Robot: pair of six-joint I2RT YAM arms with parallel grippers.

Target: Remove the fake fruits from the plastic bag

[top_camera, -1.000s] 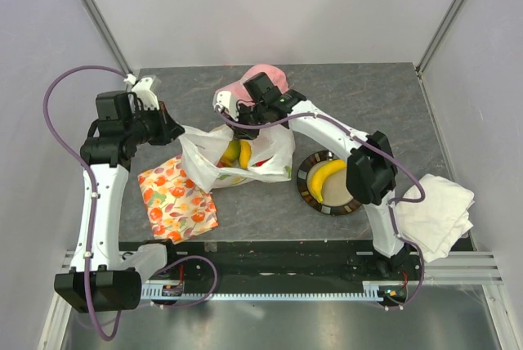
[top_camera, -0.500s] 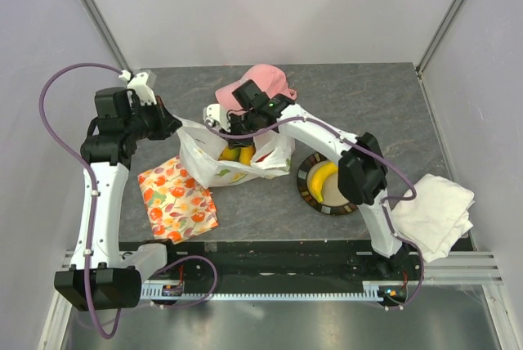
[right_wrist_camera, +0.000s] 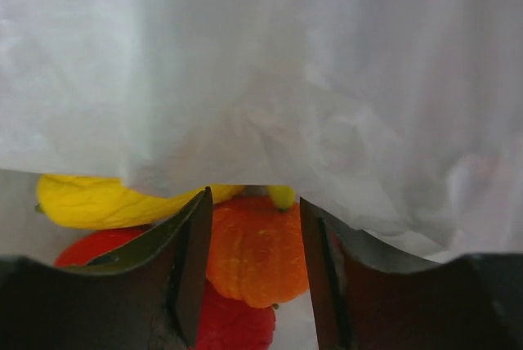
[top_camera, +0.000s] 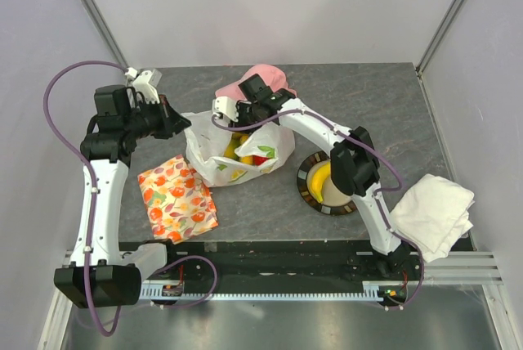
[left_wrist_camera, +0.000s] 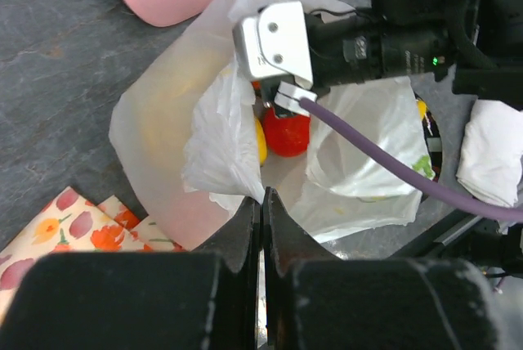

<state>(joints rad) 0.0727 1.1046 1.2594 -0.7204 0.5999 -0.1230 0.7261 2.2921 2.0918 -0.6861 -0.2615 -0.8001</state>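
Observation:
The yellow banana tip beside the orange fruit peeks out between my right gripper's open fingers, so next I should move my right gripper down deeper into the bag onto it.
The white plastic bag lies mid-table with its mouth held open. My left gripper is shut on the bag's left rim; its jaws pinch the film. My right gripper reaches into the bag mouth and also shows in the left wrist view. In the right wrist view it is open, its fingers on either side of an orange fruit. A yellow banana and red fruits lie around it. Bag film hangs over the jaws. Another banana lies on a plate.
A pink cap lies just behind the bag. A flowered cloth lies front left of the bag. A folded white cloth sits at the right edge. The plate stands right of the bag.
My right arm's elbow has swung left, and its gripper dipped left into the bag and came back a little. The bag has bunched up and shifted. The left gripper still holds the rim.

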